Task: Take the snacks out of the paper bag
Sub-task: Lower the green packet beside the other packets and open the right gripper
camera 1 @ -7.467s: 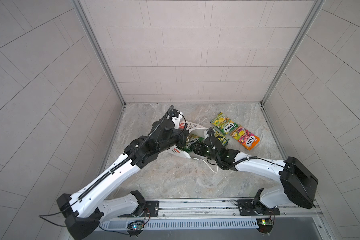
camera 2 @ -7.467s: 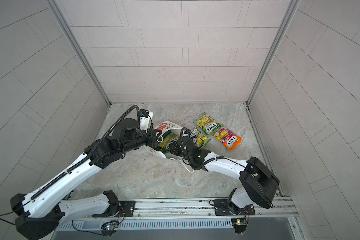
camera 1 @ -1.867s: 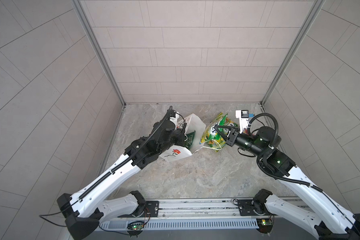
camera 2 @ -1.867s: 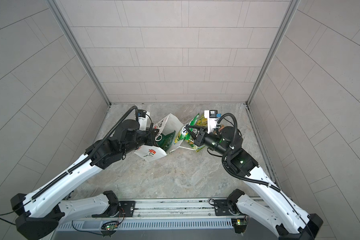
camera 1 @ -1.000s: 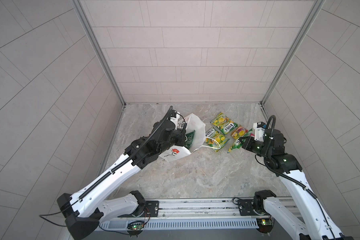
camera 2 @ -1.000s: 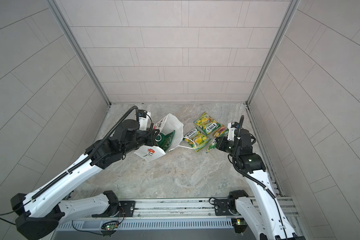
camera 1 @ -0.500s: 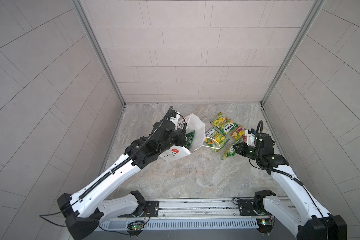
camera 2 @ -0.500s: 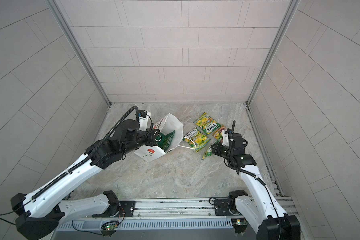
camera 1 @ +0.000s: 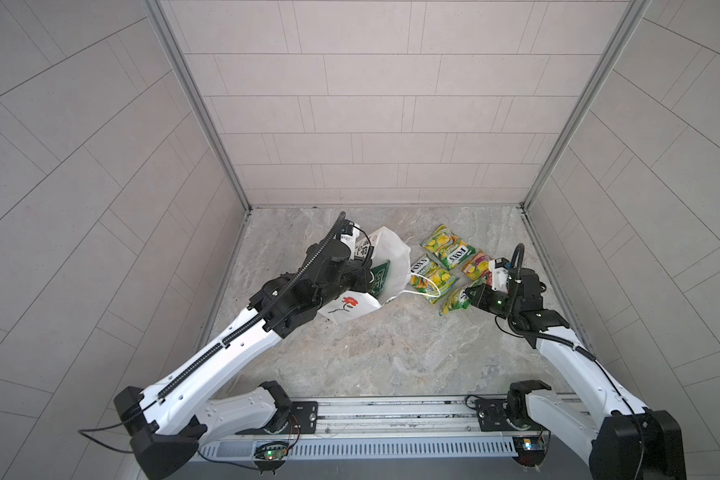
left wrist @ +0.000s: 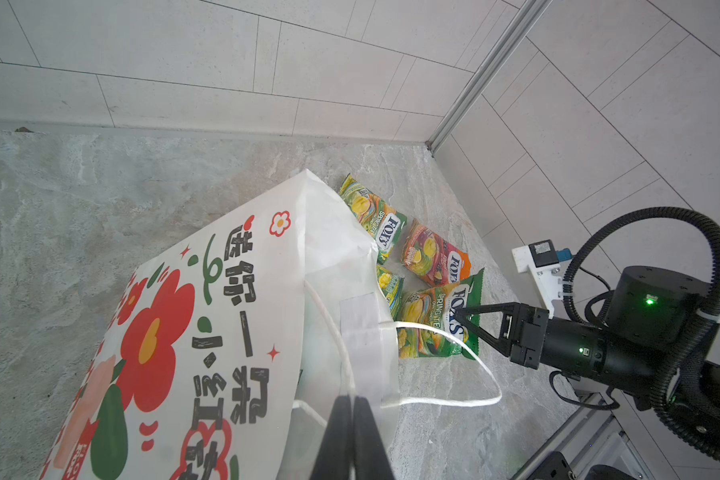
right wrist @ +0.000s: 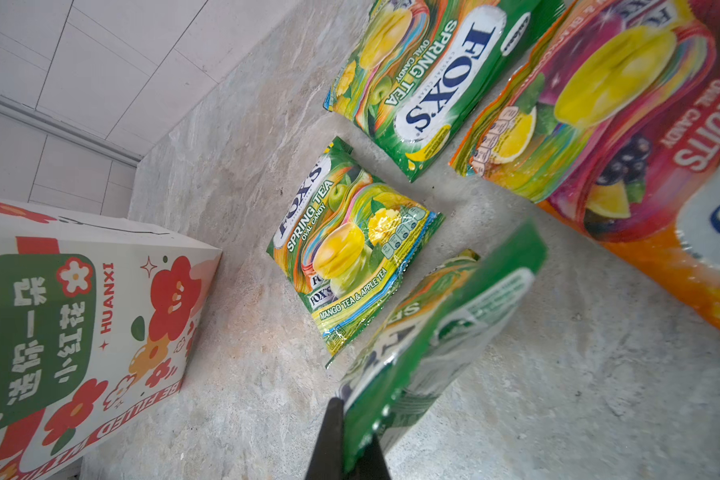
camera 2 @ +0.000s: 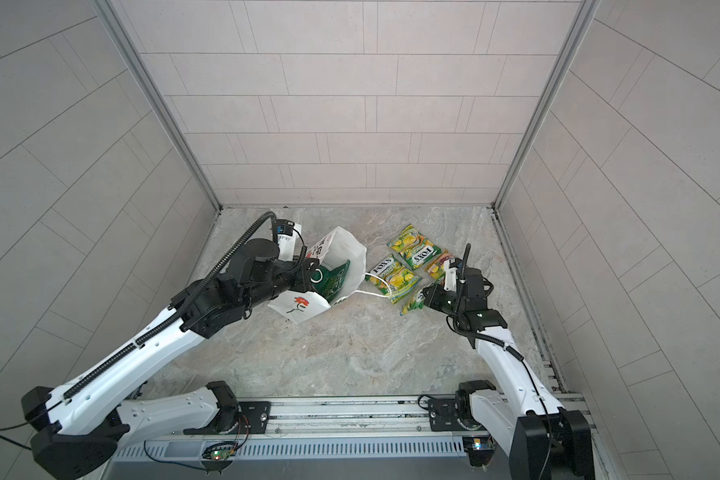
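Note:
The right gripper lowers and draws back slightly next. It lays the tilted yellow-green packet beside the orange-pink one to release it, since that patch of floor lies open.
The white paper bag with the red flower lies tilted, mouth toward the packets. My left gripper is shut on its rim. A dark green crisp bag shows inside the mouth. My right gripper is shut on a yellow-green FOX'S packet, which hangs tilted low over the floor. Two more yellow-green packets and an orange-pink one lie flat beside it.
A white cord handle of the bag loops out across the floor toward the packets. The right wall stands close behind my right arm. The arms' rail runs along the front edge.
My right gripper has carried the yellow-green packet down and rightward to a spot beside the lying packets. The left gripper and the bag have stayed put.

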